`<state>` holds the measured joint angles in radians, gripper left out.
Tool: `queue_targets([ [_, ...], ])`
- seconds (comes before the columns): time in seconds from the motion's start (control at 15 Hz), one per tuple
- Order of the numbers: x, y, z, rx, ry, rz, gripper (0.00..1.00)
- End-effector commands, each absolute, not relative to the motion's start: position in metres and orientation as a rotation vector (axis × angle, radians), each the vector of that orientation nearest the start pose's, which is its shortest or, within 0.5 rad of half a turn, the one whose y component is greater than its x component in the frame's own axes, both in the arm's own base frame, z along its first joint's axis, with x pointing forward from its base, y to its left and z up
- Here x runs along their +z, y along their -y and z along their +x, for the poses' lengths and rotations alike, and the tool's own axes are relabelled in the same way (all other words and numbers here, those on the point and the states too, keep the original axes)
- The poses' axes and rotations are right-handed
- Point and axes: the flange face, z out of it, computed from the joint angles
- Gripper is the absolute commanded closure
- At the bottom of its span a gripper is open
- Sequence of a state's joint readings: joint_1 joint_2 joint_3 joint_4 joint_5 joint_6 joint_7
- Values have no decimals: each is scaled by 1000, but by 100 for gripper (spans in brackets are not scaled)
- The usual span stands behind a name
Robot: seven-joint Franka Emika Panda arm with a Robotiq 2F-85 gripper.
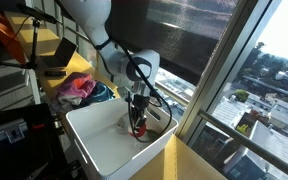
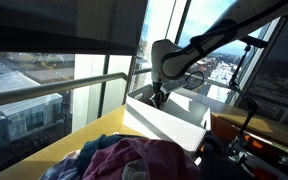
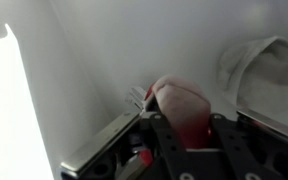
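Note:
The gripper rises clear next, because the bin's sides stand around the held red plush toy. Then it moves over the pile of colourful clothes (image 1: 78, 90) and releases the toy there.
My gripper (image 1: 137, 124) reaches down into a white bin (image 1: 104, 150) beside the window; it also shows in an exterior view (image 2: 156, 97). In the wrist view the gripper (image 3: 181, 128) is shut on a red plush toy (image 3: 180, 100), which bulges out between the fingers, close to the bin's white inner wall (image 3: 84, 60). A small bit of red shows at the fingertips in an exterior view (image 1: 136, 131). A crumpled white cloth (image 3: 269, 62) lies in the bin just beside the gripper.
A pile of colourful clothes (image 1: 79, 88) lies on the yellow surface next to the bin and fills the foreground in an exterior view (image 2: 134, 160). Window glass and a railing (image 2: 44, 90) stand close behind the bin (image 2: 174, 122). Dark equipment (image 1: 14, 125) stands nearby.

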<state>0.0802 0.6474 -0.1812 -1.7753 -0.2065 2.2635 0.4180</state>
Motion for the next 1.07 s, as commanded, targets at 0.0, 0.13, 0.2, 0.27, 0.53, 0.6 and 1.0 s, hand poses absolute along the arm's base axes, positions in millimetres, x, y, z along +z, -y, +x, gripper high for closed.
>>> queue_targets([
  [0.0,265,17,622,76,-450,-3389,97],
  [0.13,306,-13,618,-22,-351,-3399,95],
  [0.2,326,-30,615,-72,-302,-3398,96],
  [0.27,347,-47,611,-113,-259,-3389,95],
  [0.53,423,-129,587,-254,-60,-3346,95],
  [0.6,438,-154,578,-264,-13,-3340,95],
  [1.0,438,-222,529,-159,150,-3368,95],
])
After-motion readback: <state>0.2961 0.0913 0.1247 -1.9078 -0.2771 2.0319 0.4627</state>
